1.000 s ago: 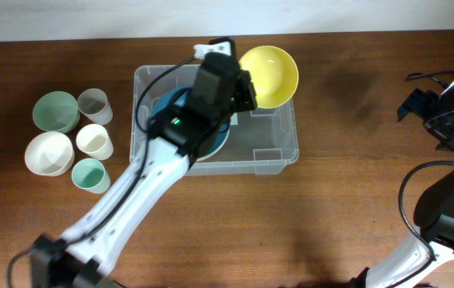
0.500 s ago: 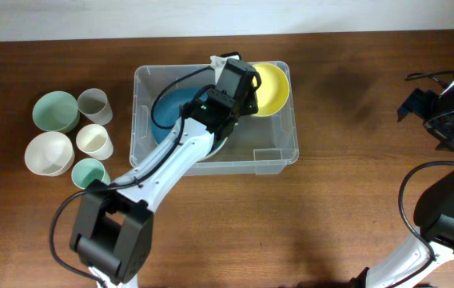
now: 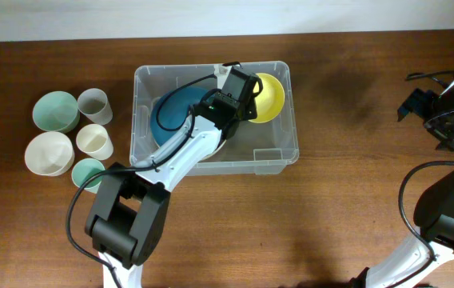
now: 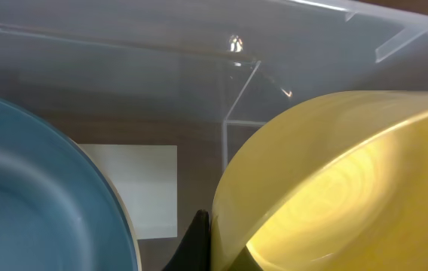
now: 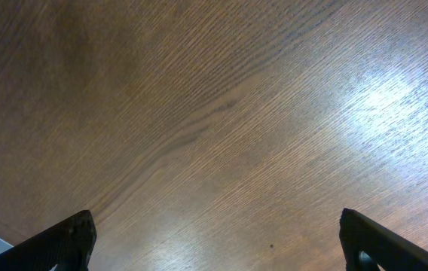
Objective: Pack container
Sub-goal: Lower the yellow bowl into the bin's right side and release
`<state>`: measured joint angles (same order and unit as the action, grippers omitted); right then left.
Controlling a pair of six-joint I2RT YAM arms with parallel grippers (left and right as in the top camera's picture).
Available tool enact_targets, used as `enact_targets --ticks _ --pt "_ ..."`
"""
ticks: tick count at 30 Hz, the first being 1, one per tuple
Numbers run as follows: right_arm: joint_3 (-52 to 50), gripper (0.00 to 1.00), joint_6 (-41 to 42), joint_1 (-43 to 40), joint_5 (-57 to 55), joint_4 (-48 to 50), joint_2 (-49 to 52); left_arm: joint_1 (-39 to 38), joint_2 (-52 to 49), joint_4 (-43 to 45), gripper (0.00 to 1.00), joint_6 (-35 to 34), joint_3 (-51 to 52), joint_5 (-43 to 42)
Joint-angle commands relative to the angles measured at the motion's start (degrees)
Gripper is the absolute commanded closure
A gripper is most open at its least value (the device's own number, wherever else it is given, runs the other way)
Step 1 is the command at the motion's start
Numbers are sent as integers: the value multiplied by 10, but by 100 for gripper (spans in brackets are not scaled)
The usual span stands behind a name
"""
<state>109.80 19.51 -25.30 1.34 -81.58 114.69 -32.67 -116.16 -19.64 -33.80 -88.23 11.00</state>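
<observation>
I will next lower the yellow bowl with my left gripper onto the bare bottom of the bin below, beside the blue bowl, and release the yellow bowl's rim there.
The container is a large clear bin in the middle of the table. Its white base label shows in the left wrist view. A blue bowl lies in its left half, also seen as the blue bowl beside my fingers. My left gripper is inside the bin, shut on the rim of a yellow bowl. Up close, the left gripper pinches the wall of the tilted yellow bowl, one dark finger outside it. My right gripper hangs at the far right; the right gripper is open over bare wood.
Left of the bin stand a green bowl, a white bowl, a grey cup, a white cup and a green cup. The wall runs along the table's back edge.
My left gripper has brought the yellow bowl from over the bin's back right rim down into its right half. The right arm has stayed still.
</observation>
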Motion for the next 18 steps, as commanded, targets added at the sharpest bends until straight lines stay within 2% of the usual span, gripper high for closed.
enact_targets --ticks 1,18 --pt "-1 1 5 2 -5 0 0 5 -13 3 98 9 -13 8" --pt "-1 1 5 2 -5 0 0 5 -48 -5 98 9 -13 8"
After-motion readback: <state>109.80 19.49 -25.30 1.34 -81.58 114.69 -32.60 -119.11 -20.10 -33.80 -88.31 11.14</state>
